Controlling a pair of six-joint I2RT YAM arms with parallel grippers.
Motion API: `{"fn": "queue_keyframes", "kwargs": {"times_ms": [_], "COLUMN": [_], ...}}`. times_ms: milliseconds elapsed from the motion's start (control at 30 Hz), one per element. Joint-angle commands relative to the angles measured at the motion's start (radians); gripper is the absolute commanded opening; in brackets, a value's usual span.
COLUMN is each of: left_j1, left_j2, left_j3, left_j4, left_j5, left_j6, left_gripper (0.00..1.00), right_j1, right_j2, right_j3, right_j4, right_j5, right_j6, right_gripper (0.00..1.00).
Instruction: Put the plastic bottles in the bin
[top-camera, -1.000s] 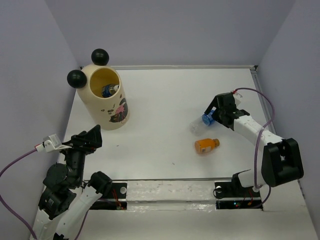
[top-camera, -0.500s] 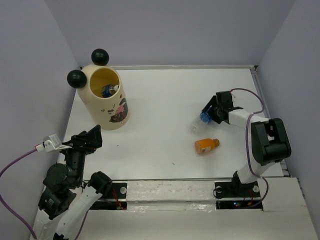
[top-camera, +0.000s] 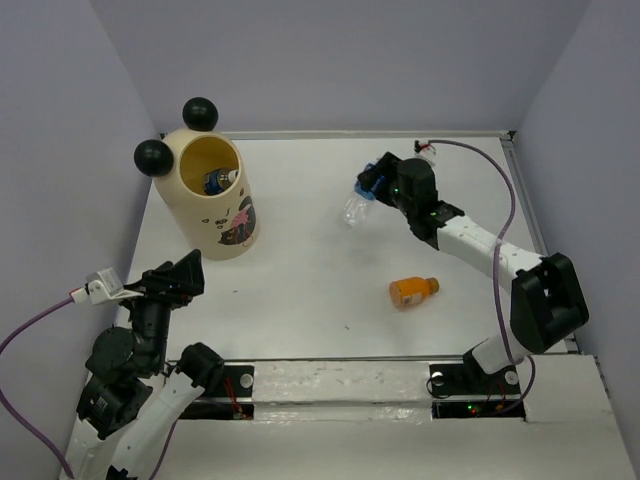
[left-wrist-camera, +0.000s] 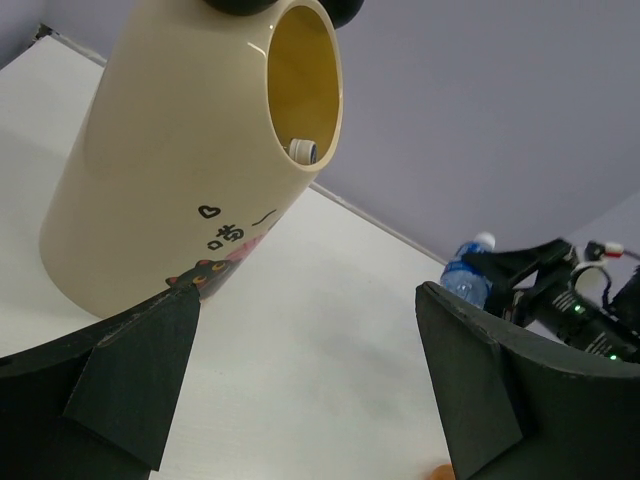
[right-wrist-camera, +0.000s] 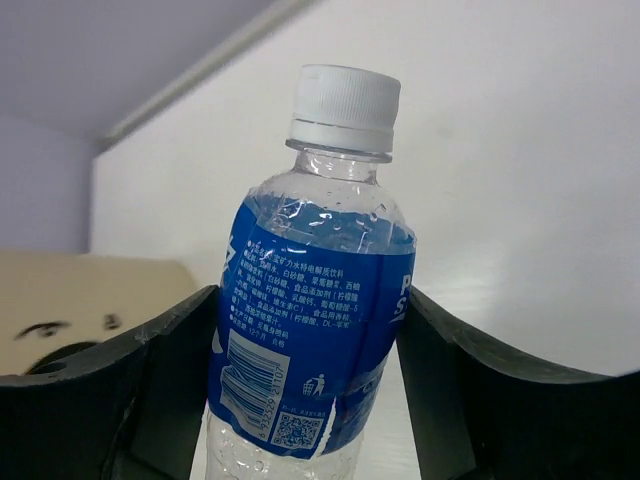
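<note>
My right gripper needs to swing up past the bin's rim next and let go of the bottle over the bin's opening (top-camera: 208, 162), which is to the gripper's left in the top view.
My right gripper (top-camera: 374, 186) is shut on a clear plastic bottle (top-camera: 358, 204) with a blue label and white cap. It holds the bottle above the table at back centre, to the right of the bin (top-camera: 222, 222). In the right wrist view the bottle (right-wrist-camera: 315, 330) sits between both fingers (right-wrist-camera: 160, 380), with the bin (right-wrist-camera: 70, 295) low on the left. An orange bottle (top-camera: 413, 290) lies on the table at right centre. Another blue-labelled bottle (top-camera: 218, 180) lies inside the bin. My left gripper (top-camera: 186, 276) is open and empty at the near left, facing the bin (left-wrist-camera: 170, 190).
Purple walls close in the table on the left, back and right. A raised rail (top-camera: 512, 145) runs along the table's back and right edges. The left wrist view also shows the held bottle (left-wrist-camera: 464, 274) and the right arm (left-wrist-camera: 570, 300) at far right.
My right gripper has lifted the clear bottle from beside the orange bottle and carried it left and back, towards the bin. The left arm has not moved.
</note>
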Motion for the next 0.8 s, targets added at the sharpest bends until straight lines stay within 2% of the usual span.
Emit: {"fn": "queue_keyframes", "kwargs": {"times_ms": [0,33,133,167,300,367,500,767], "left_j1": [-0.006,-0.006,-0.005,-0.003,0.0,-0.002,0.001,0.008], "left_j2": [-0.156,-0.155,-0.15,-0.147,-0.141,-0.133,-0.127,-0.11], "left_j3": [-0.006,-0.006,-0.006,-0.005,-0.005,-0.005,-0.003,0.0], "left_j4": [0.045,0.045,0.041,0.041,0.039,0.038,0.035,0.029], "left_j5": [0.001,-0.001,-0.004,-0.005,-0.007,-0.007,-0.008,-0.013], "left_j6": [0.022,0.022,0.017,0.017,0.016,0.016,0.011,0.01], "left_gripper": [0.99,0.99,0.99,0.99,0.99,0.99,0.99,0.99], "right_j1": [0.215,0.279,0.368,0.418,0.514,0.538,0.572,0.614], "right_j2": [-0.038,-0.005,0.067,0.132,0.313,0.389,0.569,0.767], "right_j3": [0.216,0.254,0.417,0.464,0.752,0.837,0.978,1.159], "right_j4": [0.252,0.28,0.415,0.438,0.551,0.582,0.702,0.868], "right_j5": [0.168,0.19,0.214,0.229,0.22,0.22,0.231,0.257], "right_j6": [-0.182,-0.215,-0.382,-0.479,-0.681,-0.77,-0.836,-0.852], "right_gripper": [0.41,0.41,0.41,0.41,0.41,0.41,0.4,0.39]}}
